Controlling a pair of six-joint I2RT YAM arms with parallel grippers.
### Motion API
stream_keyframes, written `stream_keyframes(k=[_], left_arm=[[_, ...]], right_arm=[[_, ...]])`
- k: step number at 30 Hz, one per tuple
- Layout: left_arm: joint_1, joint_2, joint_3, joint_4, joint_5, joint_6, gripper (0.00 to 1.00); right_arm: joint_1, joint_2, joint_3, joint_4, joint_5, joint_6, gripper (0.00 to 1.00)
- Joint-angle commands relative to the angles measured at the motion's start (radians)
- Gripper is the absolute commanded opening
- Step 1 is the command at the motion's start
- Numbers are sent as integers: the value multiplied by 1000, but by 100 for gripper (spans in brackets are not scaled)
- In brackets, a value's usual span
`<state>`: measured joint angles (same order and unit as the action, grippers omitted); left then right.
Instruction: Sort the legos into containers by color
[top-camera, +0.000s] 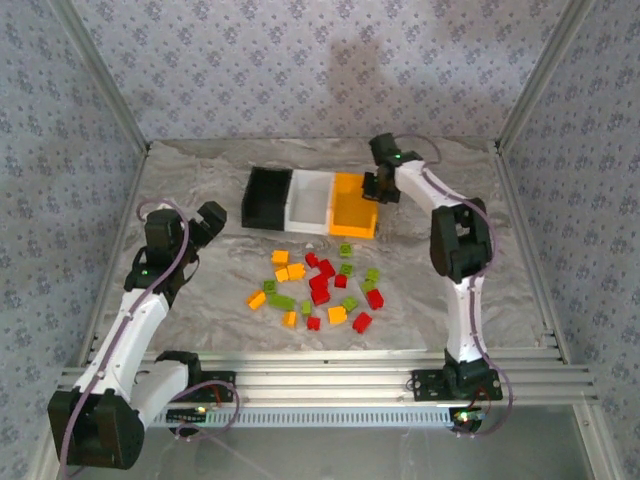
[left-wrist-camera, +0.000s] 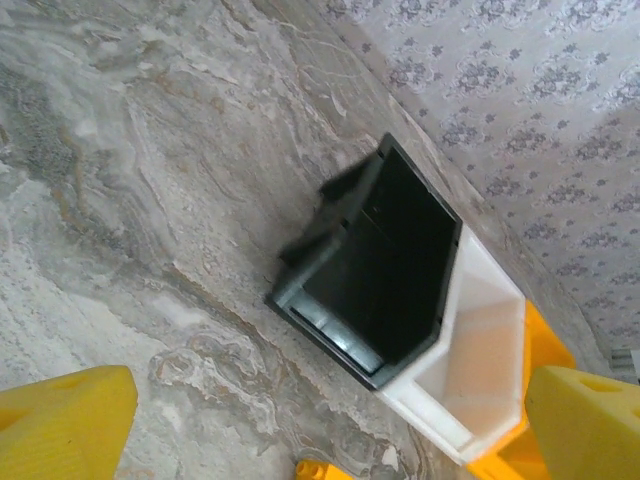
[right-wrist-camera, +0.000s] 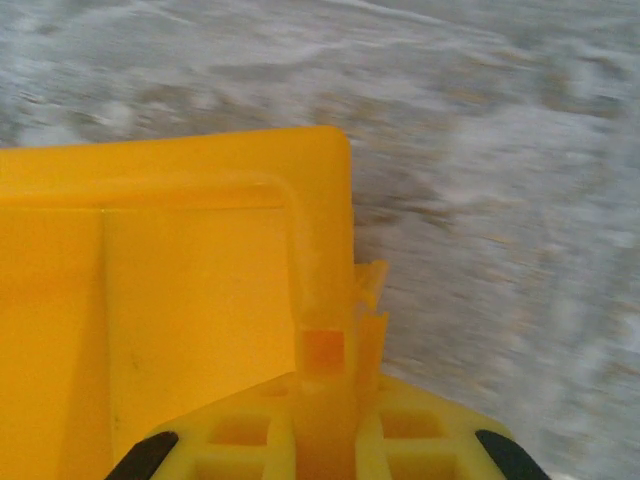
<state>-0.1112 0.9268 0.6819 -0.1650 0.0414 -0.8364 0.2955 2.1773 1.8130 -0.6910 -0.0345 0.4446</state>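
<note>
The pinched side of the orange-yellow bin should come back toward the scattered legos with my right gripper. I will let go of it there, because bare table lies between the bins and the legos.
Three containers stand in a row at the back of the table: a black bin (top-camera: 266, 197), a white bin (top-camera: 308, 203) and an orange-yellow bin (top-camera: 352, 228). Several red, green and yellow-orange legos (top-camera: 320, 290) lie scattered in front of them. My right gripper (top-camera: 378, 188) is shut on the right wall of the orange-yellow bin (right-wrist-camera: 190, 260), the wall pinched between its fingers (right-wrist-camera: 325, 430). My left gripper (top-camera: 212, 222) hangs open over bare table left of the black bin (left-wrist-camera: 385, 270), holding nothing (left-wrist-camera: 325, 430). One yellow-orange lego (left-wrist-camera: 318, 470) peeks in at the bottom edge.
The white bin (left-wrist-camera: 480, 360) touches the black bin, and the orange-yellow bin (left-wrist-camera: 545, 345) lies beyond it. Patterned walls close in the marbled table on three sides. An aluminium rail (top-camera: 330, 375) runs along the near edge.
</note>
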Motion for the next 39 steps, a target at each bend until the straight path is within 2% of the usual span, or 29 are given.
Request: stream_keyframes(k=[1, 7, 14, 19, 28, 35, 36, 37, 39], left_arm=[[-16, 5, 22, 5, 22, -4, 100], [-40, 17, 21, 5, 17, 1, 100], [-47, 22, 9, 7, 17, 2, 100], [-51, 36, 15, 7, 18, 2, 99], [-61, 59, 22, 13, 20, 7, 99], [-67, 75, 28, 11, 24, 20, 99], [-68, 79, 28, 10, 28, 20, 99], [-68, 83, 29, 8, 32, 23, 99], [-70, 89, 34, 1, 40, 28, 100]], right_arm=[[-27, -87, -86, 10, -82, -125, 0], [-37, -137, -183, 35, -88, -173, 0], [-17, -193, -308, 85, -48, -160, 0], [-19, -189, -280, 81, -35, -129, 0], [-35, -82, -96, -22, -90, -147, 0], [-37, -71, -104, -22, -78, -148, 0], [-37, -71, -105, -22, -77, -146, 1], [-37, -75, -107, -18, -74, -144, 8], [-37, -91, -117, -2, -73, -140, 29]])
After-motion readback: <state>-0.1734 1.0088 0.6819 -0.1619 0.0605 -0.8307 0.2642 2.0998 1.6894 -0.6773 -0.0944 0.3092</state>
